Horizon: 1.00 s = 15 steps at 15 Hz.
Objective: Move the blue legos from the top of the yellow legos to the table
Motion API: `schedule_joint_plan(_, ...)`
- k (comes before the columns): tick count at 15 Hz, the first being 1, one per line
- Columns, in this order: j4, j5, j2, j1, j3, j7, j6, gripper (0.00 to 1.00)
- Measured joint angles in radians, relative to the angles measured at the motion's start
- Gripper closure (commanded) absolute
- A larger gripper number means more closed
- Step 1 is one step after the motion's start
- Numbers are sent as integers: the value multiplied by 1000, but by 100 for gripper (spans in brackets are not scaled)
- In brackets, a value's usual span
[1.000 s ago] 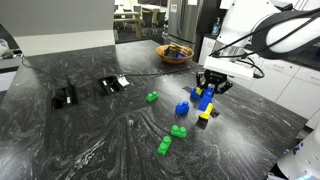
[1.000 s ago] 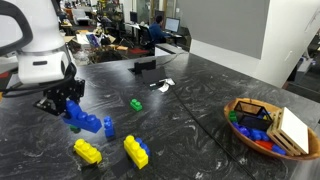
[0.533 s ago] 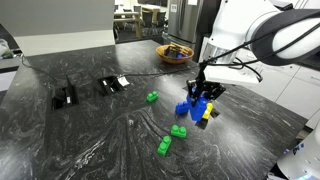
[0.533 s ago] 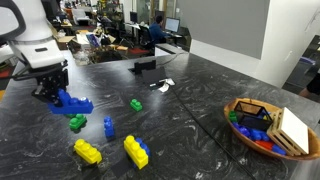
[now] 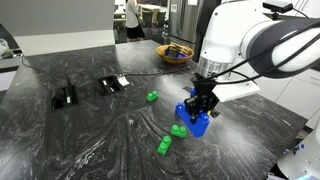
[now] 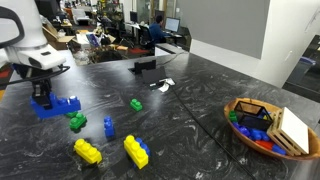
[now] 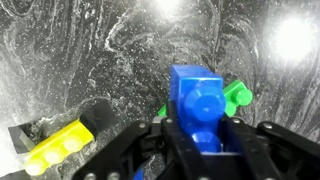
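Note:
I need to move my gripper away from the green bricks behind the blue legos, over empty marble, before I lower the blue legos and let go of them.
My gripper (image 5: 200, 106) is shut on the blue legos (image 5: 196, 122), an elongated bright-blue cluster held by one end, low over the black marble table (image 5: 90, 140). I cannot tell whether it touches the table. In an exterior view the gripper (image 6: 42, 96) holds the blue legos (image 6: 62, 106) apart from the stubby yellow legos (image 6: 88, 151). In the wrist view the blue legos (image 7: 195, 90) sit between the jaws of the gripper (image 7: 200, 135), with a yellow brick (image 7: 60, 145) at lower left.
Green bricks (image 6: 76, 122) (image 6: 135, 104) and a small blue brick (image 6: 109, 127) lie near. A slanted yellow brick (image 6: 134, 150) has a blue piece against it. A basket of bricks (image 6: 262, 125) stands near the edge. Black objects (image 5: 65, 97) (image 5: 112, 84) lie further off.
My gripper has carried the blue legos sideways away from the yellow bricks and lower, towards the green bricks. The other bricks have not moved.

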Motion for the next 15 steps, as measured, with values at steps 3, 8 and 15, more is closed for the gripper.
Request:
schedule_joint_plan(3, -35, 35, -1, 8, 2, -92, -20, 90)
schedule_joint_plan(8, -95, 37, -2, 12, 24, -103, -33, 90)
schedule_joint_plan(15, -161, 34, -17, 4, 24, -65, -43, 90)
